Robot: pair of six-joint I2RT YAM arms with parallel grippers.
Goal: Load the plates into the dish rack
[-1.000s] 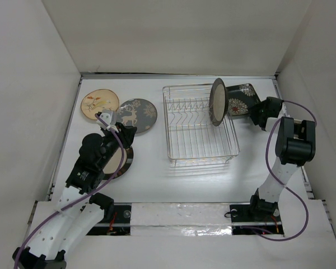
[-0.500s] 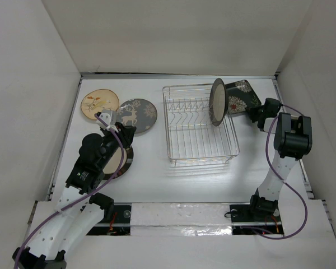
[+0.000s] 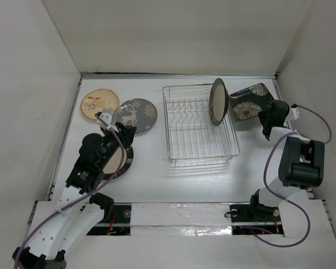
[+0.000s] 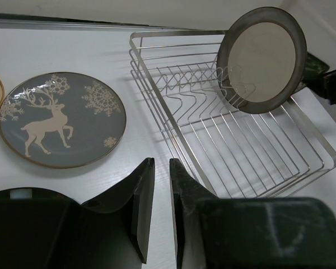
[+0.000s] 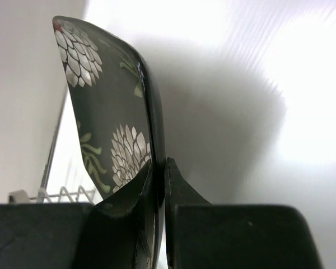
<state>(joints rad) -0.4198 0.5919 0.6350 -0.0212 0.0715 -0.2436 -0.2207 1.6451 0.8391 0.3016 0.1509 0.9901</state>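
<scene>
Next, my right gripper lifts and turns past the standing plate, then lowers to release at the wire slots on its cream side [image 3: 204, 107], because those slots are empty.
The chrome dish rack [image 3: 201, 131] [image 4: 235, 140] sits mid-table. One cream-centred, dark-rimmed plate [image 3: 217, 102] [image 4: 263, 59] stands on edge at its back right. My right gripper [image 3: 264, 114] [image 5: 158, 162] is shut on the rim of the black square plate with white flowers [image 3: 246, 103] [image 5: 112, 112], which hangs tilted up just right of the rack. The tan floral plate [image 3: 97, 103] and the grey deer plate [image 3: 138, 115] [image 4: 59, 120] lie flat at the back left. My left gripper [image 3: 125, 131] [image 4: 161, 162] hovers nearly shut and empty. The left arm partly covers another cream-centred plate [image 3: 123, 161].
White walls close in the table on the left, back and right. The right arm's purple cable [image 3: 316, 120] loops close to the right wall. Bare tabletop [image 3: 151, 185] lies between the rack and the arm bases.
My right gripper shut on the black square plate and lifted it off the table, tipping it up on edge as the arm swung right. The left arm stayed still.
</scene>
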